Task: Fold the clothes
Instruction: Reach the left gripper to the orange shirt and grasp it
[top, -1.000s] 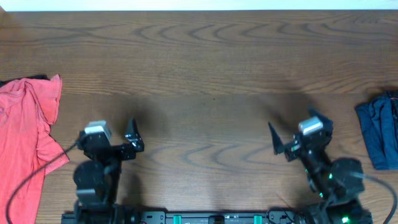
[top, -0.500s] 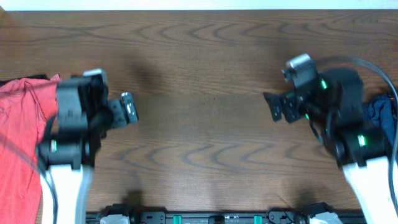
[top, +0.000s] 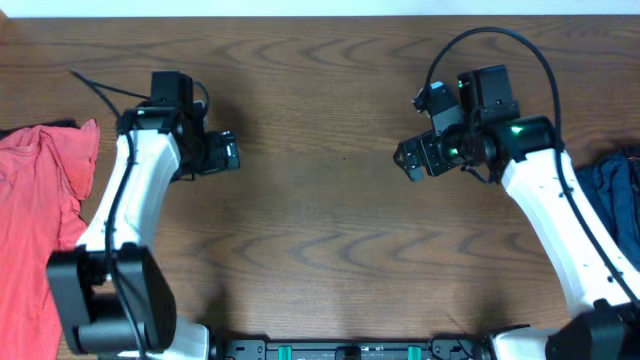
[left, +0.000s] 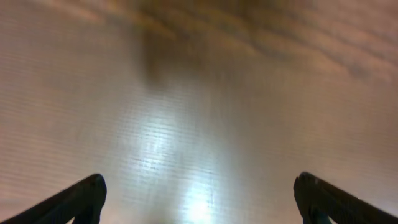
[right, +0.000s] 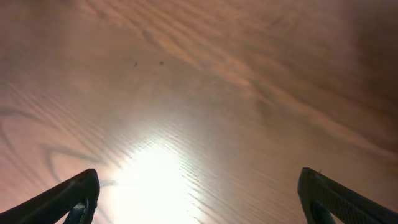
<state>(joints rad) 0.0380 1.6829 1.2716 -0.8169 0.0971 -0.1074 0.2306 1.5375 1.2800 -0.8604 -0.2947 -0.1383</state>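
My left gripper will next swing below and to the left in the overhead view, where the red shirt's far part (top: 68, 172) lies, and go down to pinch it.
A crumpled red shirt (top: 35, 215) lies at the table's left edge. A dark blue garment (top: 612, 195) lies at the right edge, partly behind my right arm. My left gripper (top: 222, 153) is open and empty over bare wood, to the right of the red shirt. My right gripper (top: 412, 160) is open and empty over bare wood, left of the blue garment. Both wrist views show only bare tabletop between wide-apart fingertips, the left (left: 199, 193) and the right (right: 199, 193).
The brown wooden table (top: 320, 90) fills the overhead view. A black cable (top: 480, 40) loops above my right arm. The arm bases stand at the front edge (top: 340, 350).
Both arms have risen from their folded pose near the front edge and reached toward the table's far half. The garments have not moved.
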